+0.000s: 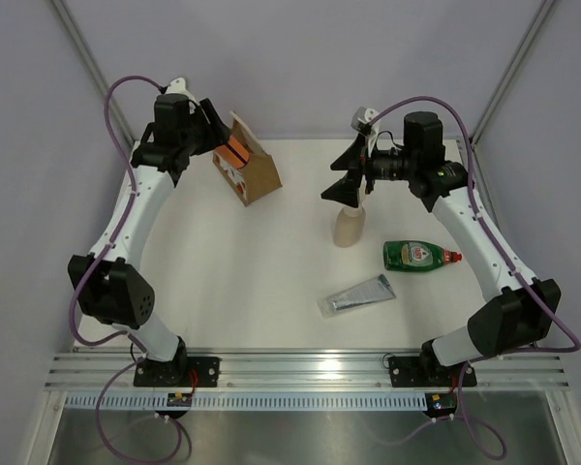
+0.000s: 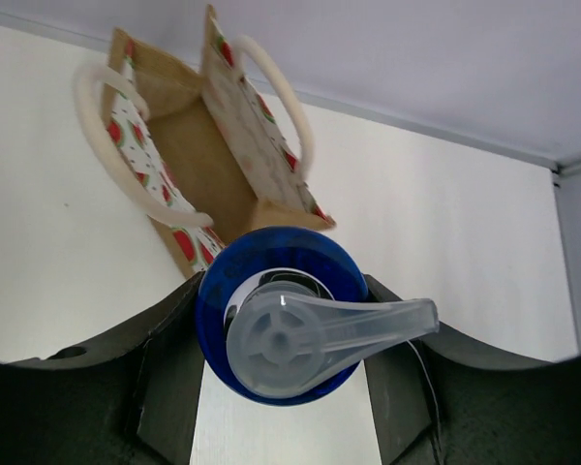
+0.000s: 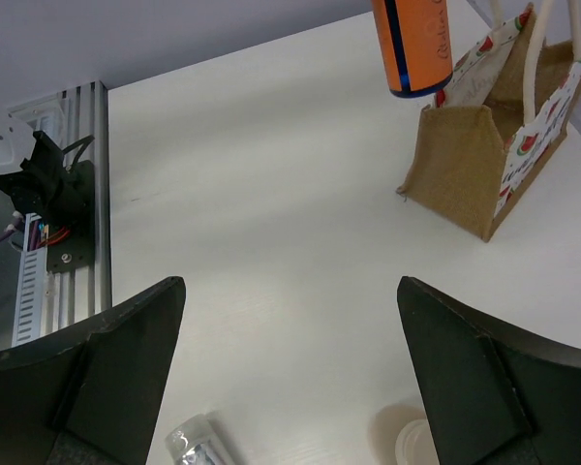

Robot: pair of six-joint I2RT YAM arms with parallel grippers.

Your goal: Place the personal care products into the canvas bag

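Next, my left gripper will move outward, lower the orange bottle between the bag's handles and release it, since the bag's opening (image 1: 251, 154) (image 2: 198, 140) lies outward of the gripper and below it.
My left gripper (image 1: 223, 145) is shut on the orange bottle (image 3: 412, 44). In the left wrist view its blue collar and clear cap (image 2: 281, 325) sit between the black fingers (image 2: 165, 358). The bottle hangs in the air just beside the open mouth of the canvas bag (image 2: 198, 145), outside it. The bag (image 1: 254, 172) stands at the back left with white loop handles (image 2: 107, 145). My right gripper (image 3: 290, 286) is open and holds nothing, hovering above the upright beige pump bottle (image 1: 350, 228). The green red-capped bottle (image 1: 421, 256) and the silver tube (image 1: 358, 295) lie flat on the table.
The table (image 1: 271, 271) is white, with grey walls behind it and at both sides. An aluminium rail (image 1: 300, 368) with both arm bases runs along the near edge. In the right wrist view the tube's cap (image 3: 198, 446) and the pump bottle's top (image 3: 416, 441) show at the bottom.
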